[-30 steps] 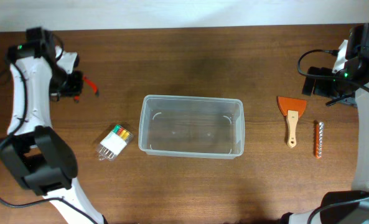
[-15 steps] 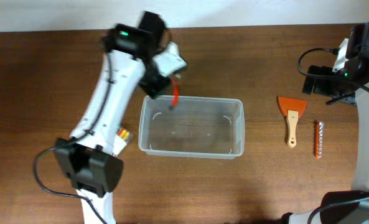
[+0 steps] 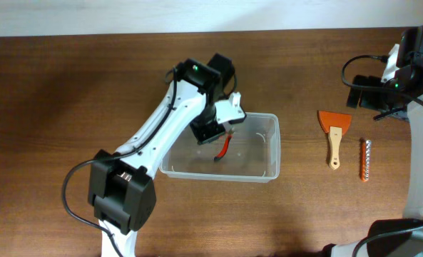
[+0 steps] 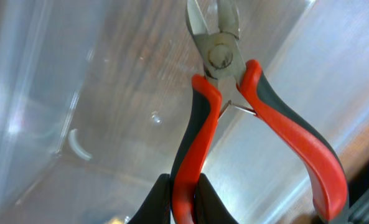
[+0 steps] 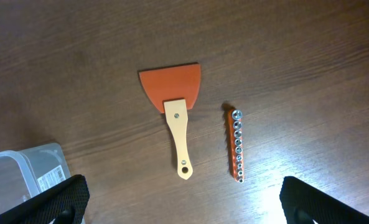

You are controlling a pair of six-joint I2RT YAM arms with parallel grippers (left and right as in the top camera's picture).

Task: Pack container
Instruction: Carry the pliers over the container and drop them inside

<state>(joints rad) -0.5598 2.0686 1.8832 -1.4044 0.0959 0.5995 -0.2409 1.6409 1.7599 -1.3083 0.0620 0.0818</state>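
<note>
My left gripper will next lower the pliers (image 3: 223,148) between the container's sides onto its open bare bottom below and release the pinched handle.
The clear plastic container (image 3: 268,173) sits at the table's middle. My left gripper (image 3: 214,133) hangs over its left half, shut on one handle of red-and-black cutting pliers (image 3: 223,148). In the left wrist view the pliers (image 4: 203,137) point toward the top of the picture (image 4: 60,93), their handles spread, with the fingers (image 4: 184,199) pinching the left handle. My right gripper (image 3: 364,100) is open and empty at the far right, above an orange scraper; its fingers show at the bottom corners of the right wrist view (image 5: 184,199).
An orange scraper with a wooden handle (image 3: 334,132) (image 5: 175,112) and an orange bit holder (image 3: 366,160) (image 5: 236,143) lie right of the container. A container corner shows in the right wrist view (image 5: 28,168).
My left arm swung from the far left of the table to over the container, carrying the pliers, and lowered them inside. The right arm has not moved.
</note>
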